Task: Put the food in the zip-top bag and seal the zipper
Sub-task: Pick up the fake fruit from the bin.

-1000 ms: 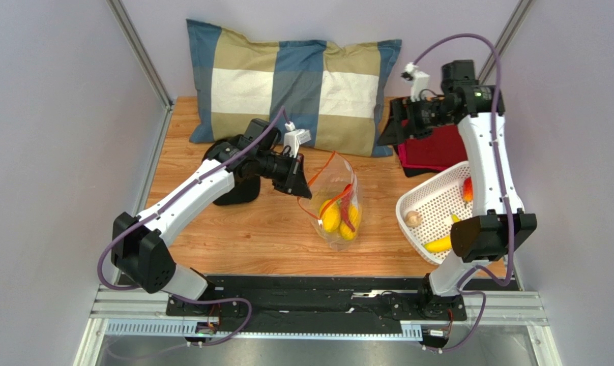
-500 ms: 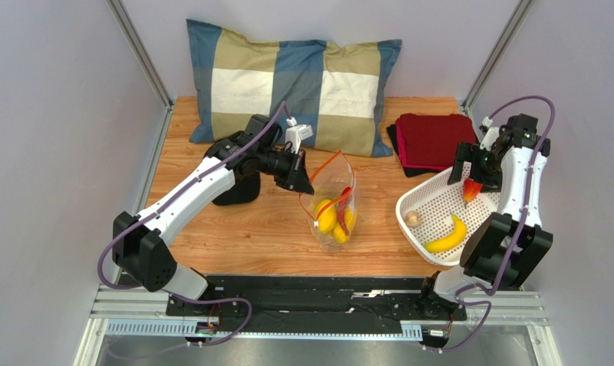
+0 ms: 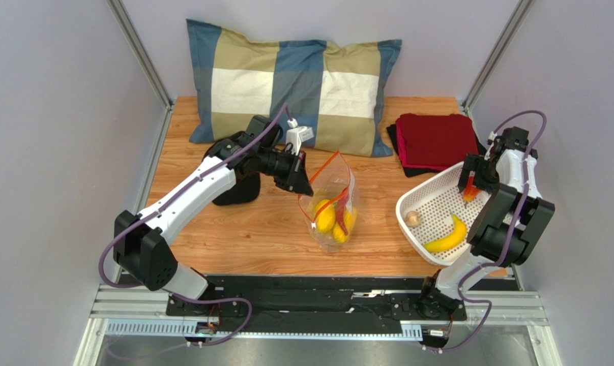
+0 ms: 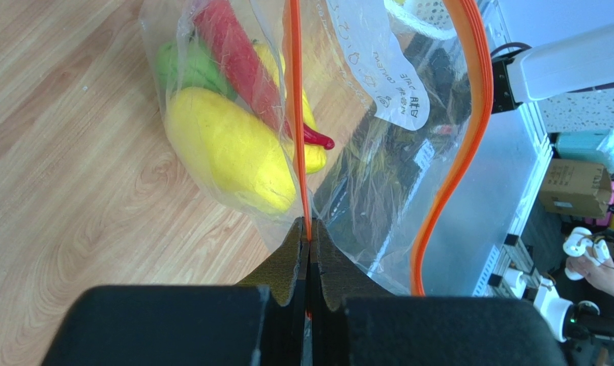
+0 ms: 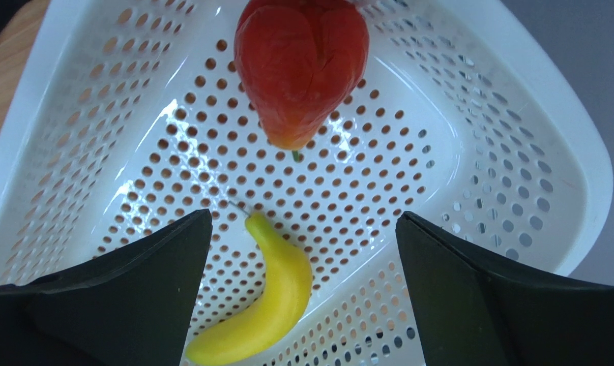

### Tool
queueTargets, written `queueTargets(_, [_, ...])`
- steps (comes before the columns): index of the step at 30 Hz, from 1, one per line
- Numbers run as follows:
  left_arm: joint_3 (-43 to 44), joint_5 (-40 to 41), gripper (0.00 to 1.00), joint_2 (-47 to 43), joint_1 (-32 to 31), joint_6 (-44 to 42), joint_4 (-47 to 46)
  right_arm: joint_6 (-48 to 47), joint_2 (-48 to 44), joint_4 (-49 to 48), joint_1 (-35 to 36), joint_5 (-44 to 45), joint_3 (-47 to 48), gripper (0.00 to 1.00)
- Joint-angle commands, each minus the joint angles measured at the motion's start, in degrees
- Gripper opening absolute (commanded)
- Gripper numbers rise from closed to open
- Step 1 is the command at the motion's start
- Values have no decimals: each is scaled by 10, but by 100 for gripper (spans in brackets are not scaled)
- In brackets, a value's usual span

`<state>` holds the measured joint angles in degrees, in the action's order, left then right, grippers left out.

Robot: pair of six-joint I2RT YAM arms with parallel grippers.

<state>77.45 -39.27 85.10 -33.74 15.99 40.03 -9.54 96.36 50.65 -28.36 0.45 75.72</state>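
My right gripper is open and will next move down into the white basket around the red piece's wide body (image 3: 470, 189) (image 5: 301, 65), because it lies in line with the gap between my fingers.
The clear zip-top bag (image 3: 331, 206) stands mid-table with its mouth open. My left gripper (image 3: 301, 181) is shut on the orange zipper (image 4: 294, 114) strip at the near side of the mouth (image 4: 309, 229). Inside the bag lie a yellow lemon-like piece (image 4: 226, 149), a red piece (image 4: 237, 57) and a green piece (image 4: 184, 65). The white basket (image 3: 428, 200) at the right holds a banana (image 3: 447, 235), a red piece (image 3: 468, 191) and a beige round piece (image 3: 414, 219). My right gripper (image 5: 302, 221) hangs open above the banana (image 5: 268, 305) and red piece (image 5: 301, 65), touching neither.
A checked pillow (image 3: 294, 84) lies along the back edge. A folded red cloth (image 3: 436, 137) sits on a black one behind the basket. A black object (image 3: 237, 191) rests under my left arm. Metal frame posts stand at both back corners.
My right arm has swung from near the pillow, over the red cloth, down to the basket's far right side. The left gripper kept its hold on the bag, which barely shifted.
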Motion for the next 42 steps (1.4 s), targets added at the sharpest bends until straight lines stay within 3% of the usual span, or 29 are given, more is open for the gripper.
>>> queueTargets(1, [24, -1, 0, 2, -1, -21, 4, 15, 34, -73, -8, 3, 7, 95])
queueTargets(14, [24, -4, 0, 19, -2, -46, 19, 15, 110, -151, -8, -44, 19, 85])
queueTargets(21, [26, 9, 0, 20, -2, -61, 23, 10, 104, -147, -7, -69, 16, 58])
queueTargets(28, [47, 13, 0, 28, -2, -75, 44, 10, 14, -102, -8, -105, 7, 28])
queueTargets(33, [63, 14, 0, 36, -2, -78, 62, -10, -76, -12, -6, -199, 32, 17])
queueTargets(40, [77, -5, 0, 34, -2, -69, 64, -45, -154, 139, 39, -441, 151, 15])
queueTargets(42, [85, -20, 0, 33, -2, -67, 64, -44, -179, 165, 62, -475, 183, 15])
